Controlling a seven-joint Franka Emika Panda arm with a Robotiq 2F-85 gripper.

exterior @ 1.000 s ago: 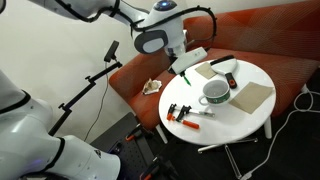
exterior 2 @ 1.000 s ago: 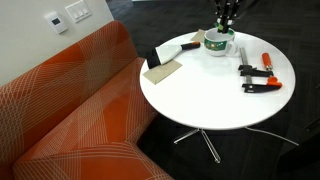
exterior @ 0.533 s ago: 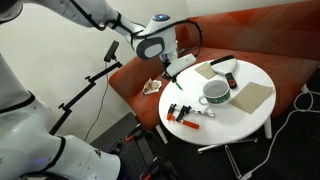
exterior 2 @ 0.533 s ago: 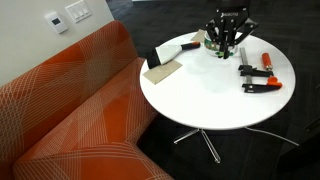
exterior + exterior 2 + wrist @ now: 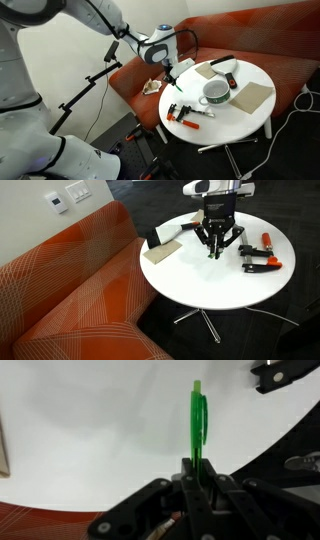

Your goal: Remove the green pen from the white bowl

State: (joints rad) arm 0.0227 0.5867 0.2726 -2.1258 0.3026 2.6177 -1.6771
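The green pen comes down in my gripper next, onto empty white tabletop away from the bowl.
My gripper is shut on the green pen, which sticks straight out from between the fingers over the white tabletop in the wrist view. In an exterior view the gripper hangs at the table's edge, well to the side of the white bowl. In an exterior view the gripper points down just above the tabletop and hides the bowl behind it.
Red-and-black clamps lie near the table edge. A tan square lies next to the bowl, with a black-and-white hand brush near it. The orange sofa stands beside the table; a black tripod stands by the sofa.
The gripper has come away from the bowl with the green pen and moved across the table toward its edge, lowering close to the tabletop.
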